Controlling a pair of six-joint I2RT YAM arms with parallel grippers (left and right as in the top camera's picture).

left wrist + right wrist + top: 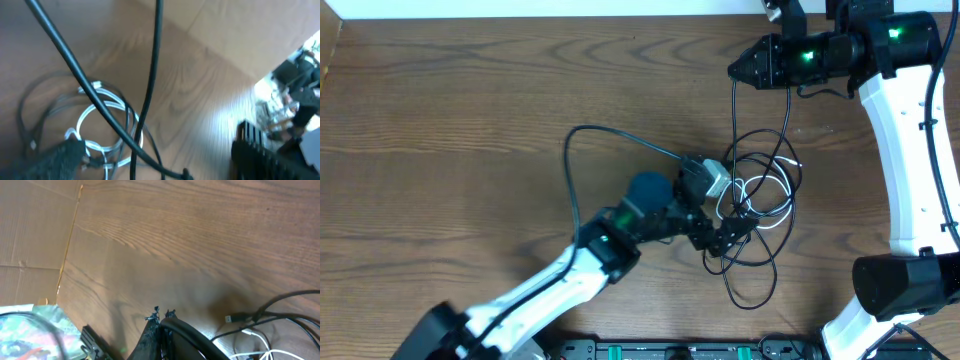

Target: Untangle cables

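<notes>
The piece of black cable is by the white cable's loops, so my left gripper will move toward those loops, then close around that piece.
The cables lie in a tangle right of the table's middle. A white cable (783, 216) with a white plug (717, 180) is wound among thin black loops. One long black cable (569, 170) arcs out to the left. My left gripper (715, 232) is down at the tangle's left side, open. In the left wrist view its fingers (157, 150) straddle two black cables (150, 85) beside the white loops (85, 117). My right gripper (732, 72) is raised at the far right, shut on a black cable (735, 115) that hangs to the tangle. It also shows in the right wrist view (162, 316).
A USB plug (232, 317) and a white cable (257, 335) lie below my right gripper. A cardboard wall (30, 230) stands at the table's side. A black rail (680, 350) runs along the front edge. My right arm's white link (905, 150) stands at the right.
</notes>
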